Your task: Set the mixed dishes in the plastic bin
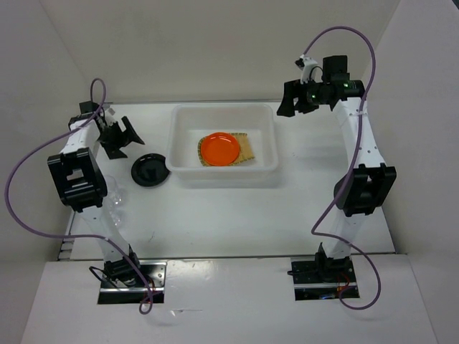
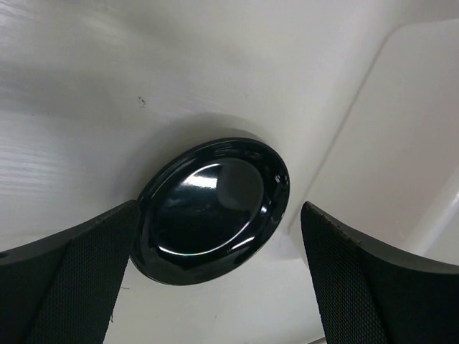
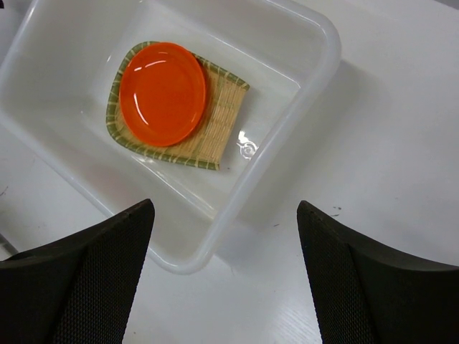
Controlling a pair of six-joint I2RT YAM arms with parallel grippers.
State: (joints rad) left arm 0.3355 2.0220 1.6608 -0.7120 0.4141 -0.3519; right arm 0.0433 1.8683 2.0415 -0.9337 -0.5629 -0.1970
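Note:
I will move my left gripper down and to the right in the top view, onto the black plate's rim away from the bin. The side of the bin crowds the plate's other side.
The plastic bin [image 1: 174,147] stands mid-table. Inside it the orange plate [image 1: 219,148] lies on the bamboo tray [image 1: 248,149]; both also show in the right wrist view, the plate [image 3: 162,93] on the tray [image 3: 219,122]. The black plate [image 1: 149,170] lies on the table left of the bin. My left gripper [image 1: 127,140] is open and empty just above and behind it; in the left wrist view the plate [image 2: 211,208] lies ahead of the gripper [image 2: 219,287]. The clear glass cup [image 1: 117,193] stands by the left arm. My right gripper [image 1: 292,106] is open and empty, raised over the bin's far right corner [image 3: 315,93].
The bin wall [image 2: 416,143] is close to the right of the black plate. White walls enclose the table at the back and sides. Both arm bases stand at the near edge.

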